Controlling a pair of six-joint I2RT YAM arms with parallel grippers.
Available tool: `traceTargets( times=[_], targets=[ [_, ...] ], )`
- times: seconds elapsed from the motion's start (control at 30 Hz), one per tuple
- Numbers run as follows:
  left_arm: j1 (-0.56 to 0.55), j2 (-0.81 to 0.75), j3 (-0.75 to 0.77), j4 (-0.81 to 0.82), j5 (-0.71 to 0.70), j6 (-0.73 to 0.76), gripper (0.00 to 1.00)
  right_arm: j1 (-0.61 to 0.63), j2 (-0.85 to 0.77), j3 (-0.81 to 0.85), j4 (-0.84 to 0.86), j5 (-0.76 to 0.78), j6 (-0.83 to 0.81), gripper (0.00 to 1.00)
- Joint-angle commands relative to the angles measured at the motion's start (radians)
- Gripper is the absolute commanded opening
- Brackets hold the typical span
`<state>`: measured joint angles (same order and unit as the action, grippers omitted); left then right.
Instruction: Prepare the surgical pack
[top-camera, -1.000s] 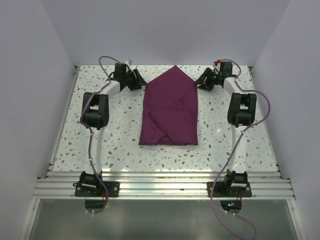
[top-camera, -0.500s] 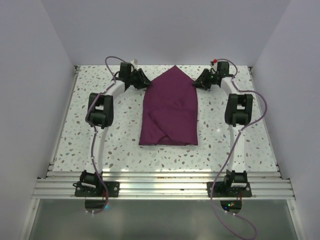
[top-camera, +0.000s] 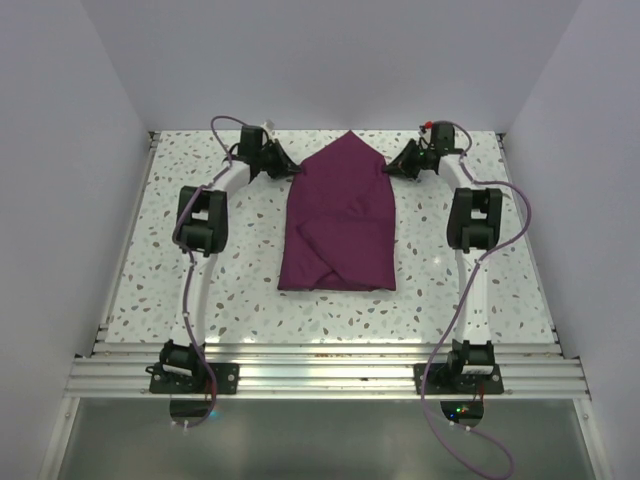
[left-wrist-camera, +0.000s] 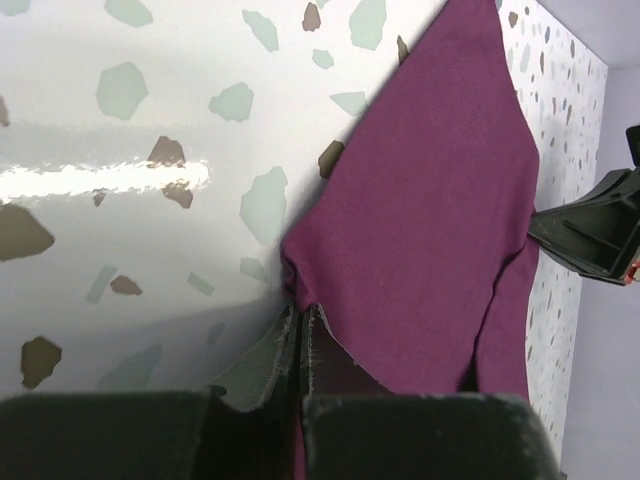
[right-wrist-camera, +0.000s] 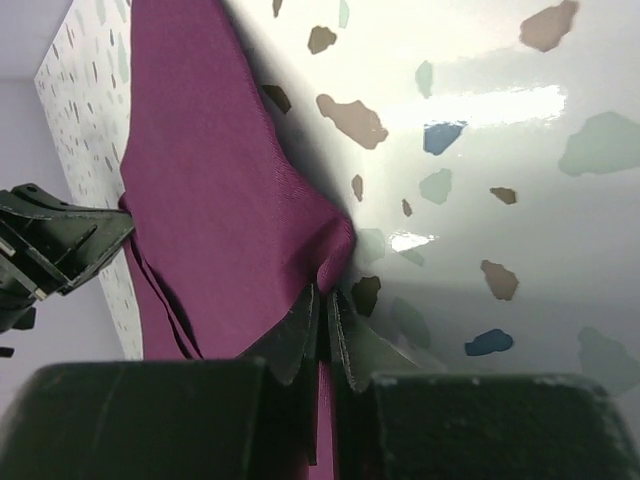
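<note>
My right gripper carries its pinched corner of the pack up and back next, then down over the pack's near part, since the pack's far part still lies open.
The surgical pack (top-camera: 338, 220) is a dark-purple cloth folded into a long bundle with a pointed far end, lying in the middle of the speckled table. My left gripper (top-camera: 294, 168) is shut on the pack's far-left corner; the left wrist view shows the surgical pack (left-wrist-camera: 430, 230) pinched between the closed fingertips of my left gripper (left-wrist-camera: 302, 312). My right gripper (top-camera: 386, 167) is shut on the far-right corner; in the right wrist view a fold of the surgical pack (right-wrist-camera: 220, 220) bunches between the closed fingertips of my right gripper (right-wrist-camera: 325, 293). What the cloth wraps is hidden.
The speckled table (top-camera: 240, 270) is walled at the back and both sides. A metal rail (top-camera: 320, 375) with both arm bases runs along the near edge. Purple cables loop beside each arm. In each wrist view the other gripper shows at the frame's edge.
Both grippers moved inward to the pack's far corners and went from open to shut on the cloth. The pack itself has not shifted.
</note>
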<state>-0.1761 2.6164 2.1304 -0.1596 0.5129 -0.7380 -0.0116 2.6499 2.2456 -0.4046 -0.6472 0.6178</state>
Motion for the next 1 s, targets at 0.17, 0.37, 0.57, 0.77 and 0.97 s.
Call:
traceTargets(
  times=[0.17, 0.37, 0.57, 0.77, 0.97],
  targets=[
    [0.009, -0.216, -0.087, -0.055, -0.051, 0.060, 0.00, 0.035, -0.215, -0.049, -0.056, -0.011, 0.066, 0.00],
    [0.009, -0.337, -0.225, -0.047, -0.033, 0.083, 0.00, 0.035, -0.333, -0.113, -0.173, -0.009, 0.039, 0.00],
    [-0.003, -0.505, -0.378, -0.067, -0.031, 0.115, 0.00, 0.035, -0.501, -0.237, -0.292, -0.002, -0.027, 0.00],
    [-0.040, -0.692, -0.515, -0.147, -0.053, 0.152, 0.00, 0.035, -0.708, -0.405, -0.379, -0.003, -0.093, 0.00],
    [-0.054, -0.892, -0.690, -0.192, -0.091, 0.167, 0.00, 0.035, -0.910, -0.601, -0.366, -0.006, -0.102, 0.00]
  ],
)
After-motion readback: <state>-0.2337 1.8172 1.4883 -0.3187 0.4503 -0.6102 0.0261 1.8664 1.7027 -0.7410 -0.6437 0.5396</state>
